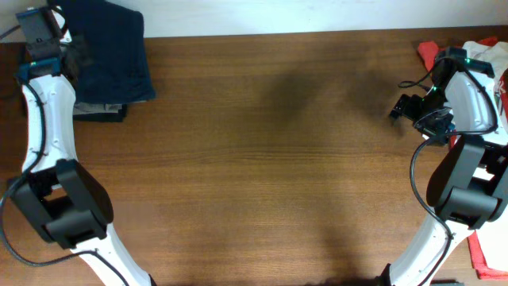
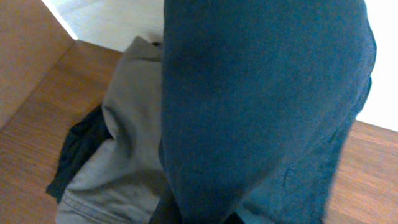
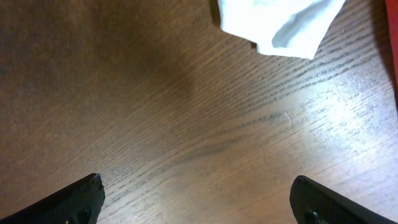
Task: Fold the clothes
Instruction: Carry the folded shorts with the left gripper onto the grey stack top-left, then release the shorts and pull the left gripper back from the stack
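Note:
My left gripper brings the navy garment (image 2: 261, 93) down and to the left in the wrist view next and releases it, since the uncovered grey-brown piece is below that way.
The large navy garment (image 1: 111, 56) lies on a stack at the table's far left corner, over a grey-brown piece (image 1: 99, 109) and a black piece (image 1: 113, 117). My left gripper (image 1: 49, 36) is at the stack's left edge. In the left wrist view the navy garment (image 2: 261, 93) fills most of the frame and narrows between the finger tips (image 2: 202, 219), beside the grey-brown piece (image 2: 118, 162) and the black piece (image 2: 81, 143). My right gripper (image 1: 401, 106) is open and empty over bare wood (image 3: 199, 199). A white piece (image 3: 280, 22) lies just beyond it.
Red cloth (image 1: 429, 52) and white cloth (image 1: 484, 52) are piled at the far right corner, and more red cloth (image 1: 480, 250) hangs at the right edge. The wooden table (image 1: 262, 159) spans the middle. The right arm's base stands at the right.

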### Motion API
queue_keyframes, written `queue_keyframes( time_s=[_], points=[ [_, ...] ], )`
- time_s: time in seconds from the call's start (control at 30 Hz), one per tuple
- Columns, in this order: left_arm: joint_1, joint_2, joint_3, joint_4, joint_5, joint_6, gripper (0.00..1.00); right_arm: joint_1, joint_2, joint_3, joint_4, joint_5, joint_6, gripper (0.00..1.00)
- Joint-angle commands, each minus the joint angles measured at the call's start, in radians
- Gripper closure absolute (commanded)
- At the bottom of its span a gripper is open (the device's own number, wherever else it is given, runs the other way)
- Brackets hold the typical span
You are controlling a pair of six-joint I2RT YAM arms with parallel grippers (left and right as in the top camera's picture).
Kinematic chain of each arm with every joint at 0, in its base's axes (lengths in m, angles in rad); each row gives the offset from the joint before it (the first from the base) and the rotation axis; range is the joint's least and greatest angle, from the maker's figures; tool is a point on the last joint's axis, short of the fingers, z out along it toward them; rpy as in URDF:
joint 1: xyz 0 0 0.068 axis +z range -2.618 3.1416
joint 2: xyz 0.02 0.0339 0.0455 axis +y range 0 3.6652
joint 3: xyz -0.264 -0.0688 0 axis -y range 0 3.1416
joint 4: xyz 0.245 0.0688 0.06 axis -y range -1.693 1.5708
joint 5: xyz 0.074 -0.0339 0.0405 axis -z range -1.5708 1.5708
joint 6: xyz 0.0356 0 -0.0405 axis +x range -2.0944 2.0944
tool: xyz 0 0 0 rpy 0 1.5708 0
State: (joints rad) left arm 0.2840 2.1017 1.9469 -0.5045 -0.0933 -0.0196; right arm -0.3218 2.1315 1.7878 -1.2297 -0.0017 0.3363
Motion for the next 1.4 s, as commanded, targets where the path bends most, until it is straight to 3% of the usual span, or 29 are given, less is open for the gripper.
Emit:
queue_keyframes(
  time_s=[0.0,0.17,0.2,0.23,0.27,0.3,0.43,0.47,0.6,0.7,0.8,0.9,1.0,1.07,1.1,1.13,1.23,1.37],
  points=[
    [0.035,0.045,0.034,0.100,-0.062,0.022,0.99,0.001,0.002,0.017,0.000,0.002,0.006,0.01],
    [0.087,0.129,0.034,0.264,-0.092,0.127,0.99,0.001,0.002,0.017,0.000,0.002,0.006,0.01],
    [0.102,0.140,0.034,0.282,-0.095,0.127,0.72,0.001,0.002,0.017,0.000,0.002,0.006,0.01],
    [0.113,0.145,0.034,0.283,-0.095,0.127,0.25,0.001,0.002,0.017,0.000,0.002,0.006,0.01],
    [0.119,0.146,0.034,0.283,-0.095,0.127,0.06,0.001,0.002,0.017,0.000,0.002,0.006,0.01],
    [0.119,0.146,0.035,0.290,-0.095,0.127,0.01,0.001,0.002,0.017,0.000,0.002,0.006,0.01],
    [0.069,0.109,0.063,0.313,-0.094,0.126,0.01,0.001,0.002,0.017,0.000,0.002,0.006,0.01],
    [0.043,0.098,0.063,0.305,-0.090,0.126,0.06,0.001,0.002,0.017,0.000,0.002,0.006,0.01],
    [0.007,0.157,0.061,0.146,-0.041,0.124,0.73,0.001,0.002,0.017,0.000,0.002,0.006,0.01],
    [0.016,0.274,0.061,-0.007,-0.043,0.119,0.82,0.001,0.002,0.017,0.000,0.002,0.006,0.01],
    [0.037,0.286,0.061,-0.155,-0.042,0.074,0.80,0.001,0.002,0.017,0.000,0.002,0.006,0.01],
    [0.044,0.277,0.074,-0.266,-0.042,0.065,0.42,0.001,0.002,0.017,0.000,0.002,0.006,0.01],
    [0.044,0.141,0.127,-0.271,-0.042,0.064,0.17,0.001,0.002,0.017,0.000,0.002,0.006,0.01],
    [0.044,0.006,0.137,-0.278,-0.042,0.057,0.13,0.001,0.002,0.017,0.000,0.002,0.006,0.01],
    [0.044,-0.030,0.137,-0.287,-0.042,0.057,0.03,0.001,0.002,0.017,0.000,0.002,0.006,0.01],
    [0.039,-0.094,0.137,-0.334,-0.014,0.057,0.01,0.001,0.002,0.017,0.000,0.002,0.006,0.02],
    [0.011,-0.266,0.137,-0.645,0.311,0.057,0.01,0.001,0.002,0.017,0.000,0.002,0.006,0.01],
    [-0.006,-0.452,0.137,-0.949,0.306,0.058,0.01,0.001,0.002,0.017,0.000,0.002,0.006,0.01]
  ],
)
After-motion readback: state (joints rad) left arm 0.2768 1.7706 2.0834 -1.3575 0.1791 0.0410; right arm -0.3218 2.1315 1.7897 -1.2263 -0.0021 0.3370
